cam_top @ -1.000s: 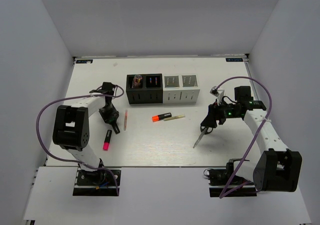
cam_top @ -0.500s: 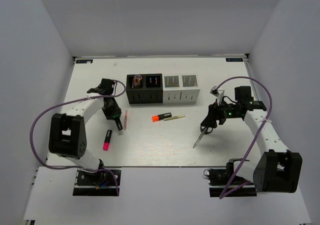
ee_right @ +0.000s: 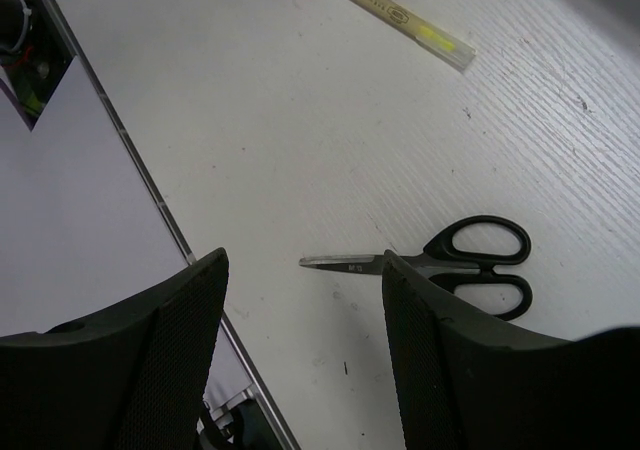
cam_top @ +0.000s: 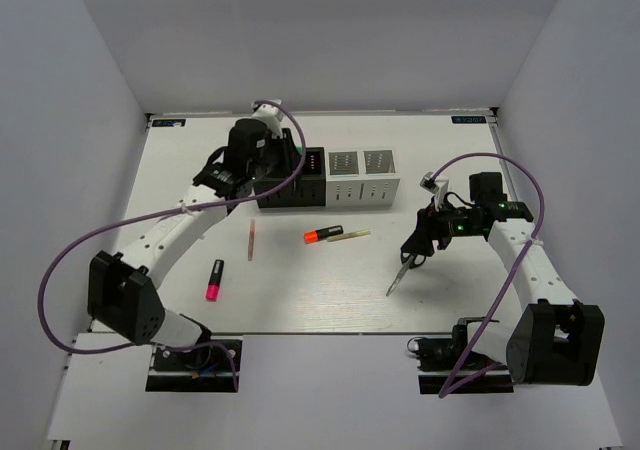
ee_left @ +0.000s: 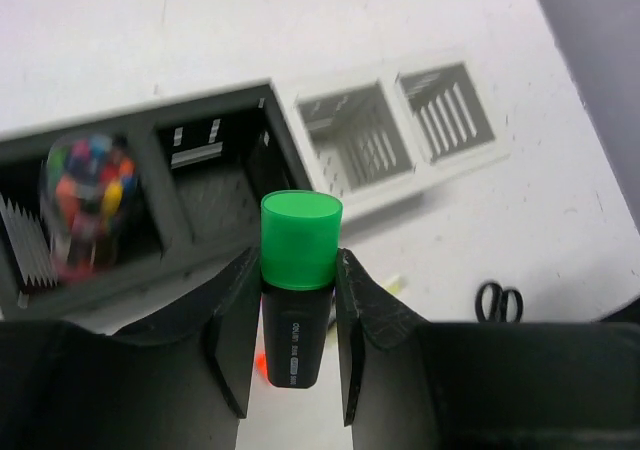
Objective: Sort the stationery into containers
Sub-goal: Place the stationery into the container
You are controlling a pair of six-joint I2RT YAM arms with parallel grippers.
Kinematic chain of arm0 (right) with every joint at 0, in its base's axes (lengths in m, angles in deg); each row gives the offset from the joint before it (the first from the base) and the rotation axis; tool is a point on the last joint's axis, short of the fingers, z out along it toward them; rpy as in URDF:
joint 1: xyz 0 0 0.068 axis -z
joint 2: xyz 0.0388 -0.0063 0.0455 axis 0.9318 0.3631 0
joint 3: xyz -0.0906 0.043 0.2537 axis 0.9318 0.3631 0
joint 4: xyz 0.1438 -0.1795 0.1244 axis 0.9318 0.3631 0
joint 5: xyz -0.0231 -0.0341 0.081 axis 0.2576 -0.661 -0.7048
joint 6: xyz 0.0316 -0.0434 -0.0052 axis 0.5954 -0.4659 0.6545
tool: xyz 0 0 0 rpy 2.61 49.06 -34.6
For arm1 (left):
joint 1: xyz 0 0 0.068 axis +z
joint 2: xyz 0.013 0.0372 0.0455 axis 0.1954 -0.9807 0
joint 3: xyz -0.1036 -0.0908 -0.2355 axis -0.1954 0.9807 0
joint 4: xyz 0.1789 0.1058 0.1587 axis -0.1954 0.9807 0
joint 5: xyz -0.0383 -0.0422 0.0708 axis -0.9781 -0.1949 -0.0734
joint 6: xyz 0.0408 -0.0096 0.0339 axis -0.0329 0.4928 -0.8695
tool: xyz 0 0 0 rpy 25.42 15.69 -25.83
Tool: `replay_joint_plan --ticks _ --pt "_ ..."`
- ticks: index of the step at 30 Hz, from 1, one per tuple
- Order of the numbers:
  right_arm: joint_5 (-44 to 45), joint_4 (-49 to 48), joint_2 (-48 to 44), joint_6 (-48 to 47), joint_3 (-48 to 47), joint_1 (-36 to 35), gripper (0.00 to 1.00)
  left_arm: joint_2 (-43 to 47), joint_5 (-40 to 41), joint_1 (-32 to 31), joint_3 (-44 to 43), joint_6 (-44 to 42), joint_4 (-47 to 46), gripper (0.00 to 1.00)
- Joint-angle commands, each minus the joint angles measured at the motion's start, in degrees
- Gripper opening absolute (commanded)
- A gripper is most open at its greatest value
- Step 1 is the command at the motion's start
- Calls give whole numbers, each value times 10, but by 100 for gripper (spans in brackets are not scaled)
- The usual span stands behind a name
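My left gripper shifts to the right in the top view and down over the black cup beside the white cups next, since that cup is empty.
My left gripper (ee_left: pixel 297 262) is shut on a black marker with a green cap (ee_left: pixel 300 240), held cap up above the row of containers. Below it are two black cups (ee_left: pixel 165 185) and two white cups (ee_left: pixel 420 175). The left arm (cam_top: pixel 245 148) covers the left black cup (cam_top: pixel 300 196). My right gripper (ee_right: pixel 302 260) is open, just above black-handled scissors (ee_right: pixel 440 262) that lie flat on the table (cam_top: pixel 396 281). An orange-capped marker (cam_top: pixel 322 234), a yellowish stick (cam_top: pixel 349 235), a pink stick (cam_top: pixel 251 238) and a pink-capped marker (cam_top: pixel 214 280) lie on the table.
A clear tube of coloured bits (ee_left: pixel 85 195) stands in the leftmost black cup. The white cups (cam_top: pixel 360 192) look empty. White walls enclose the table on three sides. A purple cable loops from each arm.
My left arm has risen from the table at the left and swung back and right over the black cups with the green-capped marker. The right arm and scissors have not moved.
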Motion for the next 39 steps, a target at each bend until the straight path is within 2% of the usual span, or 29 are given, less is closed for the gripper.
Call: replay_joint_plan --ticks 1,2,7,11,15,24,27,28,29,30,32,33,37,39 --pt "-19 10 -6 -10 -22 2 66 -26 -12 -7 -2 -56 -157 0" --pt "-20 11 -6 -11 -22 2 66 -57 -13 -7 -32 -65 -163 0" --pt "-22 11 -6 -12 -21 2 66 -116 -37 -19 -64 -114 -231 0" --pt "-24 14 -6 -14 -21 1 66 -159 0 -35 -97 -187 -231 0" --pt "-28 15 -6 -20 -22 1 66 -187 69 -50 -87 -242 -267 0" --pt "-31 18 -5 -26 -22 2 66 -209 115 -57 -70 -283 -278 0" --pt "-32 20 -5 -26 -22 0 67 -211 132 -57 -62 -288 -279 0" --pt "-33 20 -4 -26 -22 2 71 -213 135 -56 -55 -290 -282 3" --pt "-35 19 -4 -26 -22 3 73 -212 139 -56 -53 -290 -284 6" --pt "-33 22 -4 -27 -21 2 79 -210 141 -55 -52 -287 -286 19" --pt "-37 22 -5 -26 -22 2 89 -207 142 -53 -45 -283 -286 35" --pt "-38 23 -6 -27 -21 2 89 -208 142 -53 -46 -281 -283 58" --pt "-57 32 -4 -26 -29 4 91 -205 141 -53 -52 -264 -274 78" --pt "-67 35 -5 -25 -31 2 91 -200 141 -52 -53 -264 -273 82"
